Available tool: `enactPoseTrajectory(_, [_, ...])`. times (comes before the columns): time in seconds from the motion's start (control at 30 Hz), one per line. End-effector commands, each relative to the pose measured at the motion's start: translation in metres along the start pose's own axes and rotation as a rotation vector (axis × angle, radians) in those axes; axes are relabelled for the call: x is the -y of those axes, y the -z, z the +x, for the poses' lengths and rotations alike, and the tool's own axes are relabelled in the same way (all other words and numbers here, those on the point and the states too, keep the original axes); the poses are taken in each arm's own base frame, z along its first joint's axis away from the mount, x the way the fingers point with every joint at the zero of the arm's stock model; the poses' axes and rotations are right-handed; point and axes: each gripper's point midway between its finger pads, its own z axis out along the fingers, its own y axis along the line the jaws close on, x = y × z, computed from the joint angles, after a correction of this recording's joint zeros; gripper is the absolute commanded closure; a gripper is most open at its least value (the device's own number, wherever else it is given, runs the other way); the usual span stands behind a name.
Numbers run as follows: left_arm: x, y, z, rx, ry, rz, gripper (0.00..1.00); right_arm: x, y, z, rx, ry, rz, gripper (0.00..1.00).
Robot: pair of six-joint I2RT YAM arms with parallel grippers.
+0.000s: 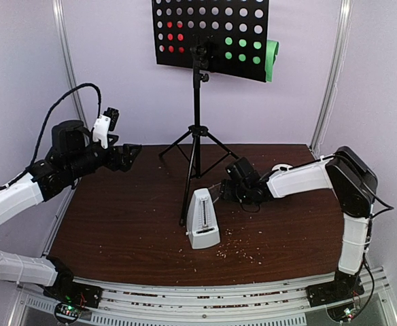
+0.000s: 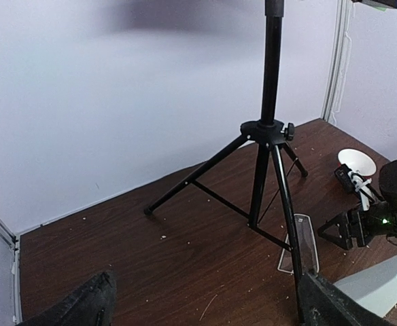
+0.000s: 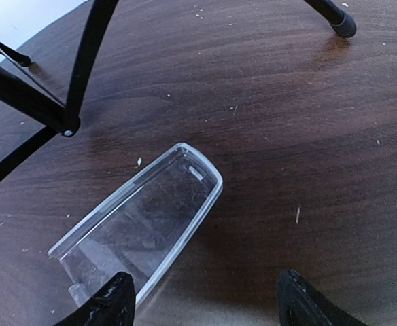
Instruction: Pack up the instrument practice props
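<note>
The cover's long edge [image 1: 218,197] [image 3: 173,255] is off-center near a finger, so my right gripper will move toward the music stand's front tripod leg and down, with its fingers on both sides of that edge.
The black perforated music stand [image 1: 211,34] stands on tripod legs [image 1: 197,146] at the back of the table; the legs also show in the left wrist view [image 2: 266,170]. A red sheet [image 1: 173,41] and a green sheet [image 1: 272,60] sit behind its desk. The white pyramid metronome [image 1: 202,219] stands in front, uncovered. Its clear plastic cover [image 3: 141,224] lies flat on the table beside the front tripod leg. My right gripper [image 3: 205,305] is open, low over the cover's edge, with the left fingertip [image 3: 110,302] over it. My left gripper [image 1: 134,153] is open and empty above the table's left side.
A small white bowl [image 2: 357,161] sits on the table behind my right arm [image 1: 300,178]. Crumbs [image 1: 243,251] are scattered on the dark wooden table [image 1: 117,224]. A white wall and frame posts [image 1: 331,75] close the back.
</note>
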Motion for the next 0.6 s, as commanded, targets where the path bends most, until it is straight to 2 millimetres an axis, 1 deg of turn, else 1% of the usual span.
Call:
enactPoseTrajectory(0.0, [0.003,0.000,-0.003,0.023,-0.002,0.022,0.03,0.011,-0.016,-0.001,-0.013,0.054,0.112,0.27])
enactPoseTrajectory(0.13, [0.005,-0.001,-0.001,0.016,0.006,0.031,0.03,0.017,-0.028,0.002,-0.014,0.093,0.162,0.28])
enactPoseTrajectory(0.3, [0.003,-0.002,0.001,0.010,0.011,0.019,0.03,0.014,-0.039,0.006,-0.029,0.098,0.162,0.35])
enactPoseTrajectory(0.4, [0.003,-0.003,0.003,0.004,0.012,0.019,0.03,0.013,-0.046,0.007,-0.029,0.105,0.168,0.36])
enactPoseTrajectory(0.57, [0.003,-0.006,0.008,-0.012,0.010,0.018,0.03,0.016,-0.054,0.012,-0.047,0.123,0.191,0.45])
